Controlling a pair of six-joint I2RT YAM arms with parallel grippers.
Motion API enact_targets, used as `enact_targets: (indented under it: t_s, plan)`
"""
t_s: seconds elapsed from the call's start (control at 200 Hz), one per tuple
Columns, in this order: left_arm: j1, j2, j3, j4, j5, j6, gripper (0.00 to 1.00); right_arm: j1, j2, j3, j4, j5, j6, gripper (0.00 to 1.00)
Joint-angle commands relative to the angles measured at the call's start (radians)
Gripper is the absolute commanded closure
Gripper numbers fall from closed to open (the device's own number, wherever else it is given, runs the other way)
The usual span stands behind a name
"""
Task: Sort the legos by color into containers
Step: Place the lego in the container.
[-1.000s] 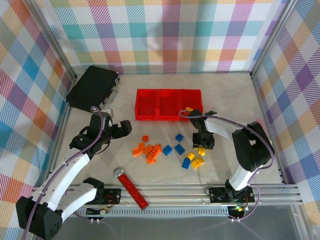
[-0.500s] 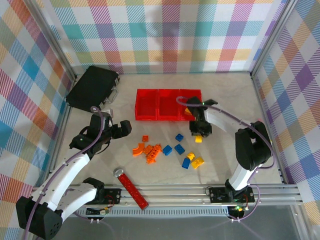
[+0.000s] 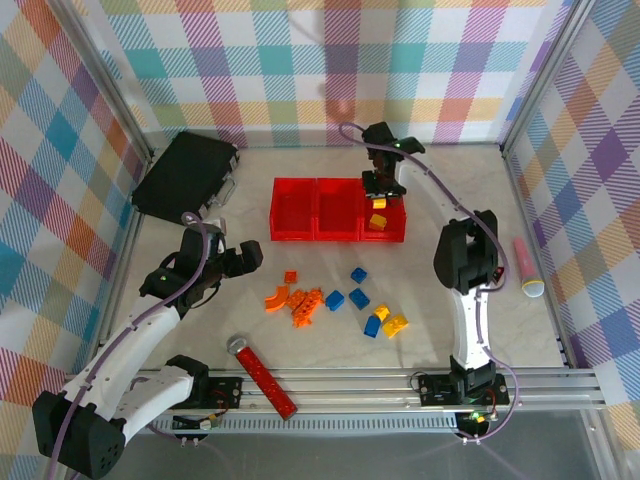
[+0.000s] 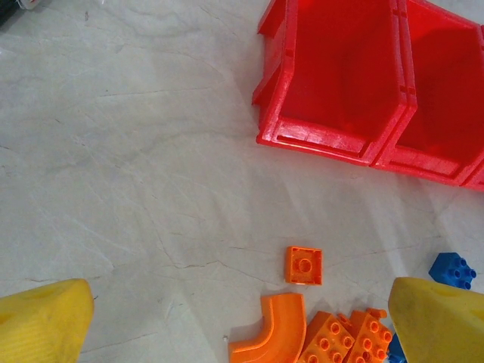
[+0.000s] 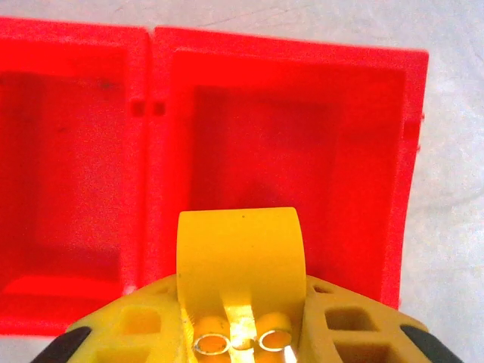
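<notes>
I will next lower the matching yellow lego in my right gripper toward the bottom of the end bin below and release, since another yellow brick (image 3: 377, 222) lies there.
Three joined red containers (image 3: 318, 237) stand at the table's middle back. My right gripper (image 3: 379, 196) hangs over the rightmost one, shut on a yellow lego (image 3: 380, 205). In the right wrist view the yellow lego (image 5: 240, 253) sits between my right gripper's (image 5: 242, 321) jaws above the bin's red floor (image 5: 333, 151). Another yellow brick (image 3: 377, 222) lies inside that bin. Loose legos lie in front: an orange cluster (image 3: 300, 300), blue bricks (image 3: 358, 275) and yellow ones (image 3: 394, 323). My left gripper (image 3: 250, 258) is open, left of the cluster; its view shows an orange curved piece (image 4: 272, 333) and a square orange plate (image 4: 303, 265).
A flat black case (image 3: 185, 172) lies at the back left. A long red tube (image 3: 263, 375) rests near the front rail. A pink and yellow cylinder (image 3: 527, 272) lies by the right wall. Checkered walls close in three sides.
My right gripper closed on a yellow brick among the loose pieces, lifted it and carried it back over the rightmost bin. The left arm stayed still.
</notes>
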Motion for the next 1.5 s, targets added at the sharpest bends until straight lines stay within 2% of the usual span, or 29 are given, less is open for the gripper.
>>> enact_targets:
  t_s: [0.0,0.135,0.425,0.56,0.725,0.83,0.955,1.31,1.495]
  plan:
    - [-0.016,-0.008,0.013,-0.014,-0.009,0.005,0.0,-0.019,0.045,0.074,-0.048,0.007,-0.072,0.8]
    - [-0.016,-0.003,0.01,-0.014,-0.013,0.004,0.0,-0.03,0.079,0.07,-0.012,-0.012,-0.097,0.79]
    - [-0.017,0.005,0.011,-0.018,-0.024,-0.002,0.0,-0.031,0.111,0.05,0.03,-0.029,-0.122,0.67]
    - [-0.017,0.002,0.008,-0.019,-0.035,-0.006,0.0,-0.031,0.096,0.05,0.022,-0.025,-0.121,0.58]
    - [-0.019,0.003,0.002,-0.008,-0.024,-0.01,0.0,-0.031,0.056,0.041,-0.002,-0.031,-0.103,0.41]
    - [-0.021,-0.002,0.003,-0.008,-0.014,-0.009,0.0,-0.031,0.02,0.035,-0.042,-0.037,-0.081,0.4]
    - [-0.025,-0.023,0.002,-0.012,-0.012,-0.01,0.0,-0.029,-0.112,-0.065,-0.048,-0.073,-0.021,0.39]
    - [-0.053,-0.059,-0.015,-0.006,0.009,-0.019,0.0,-0.017,-0.666,-0.653,0.019,-0.219,0.205,0.4]
    - [-0.067,-0.083,-0.022,-0.013,0.011,-0.027,0.0,0.044,-0.912,-0.95,-0.003,-0.26,0.326,0.41]
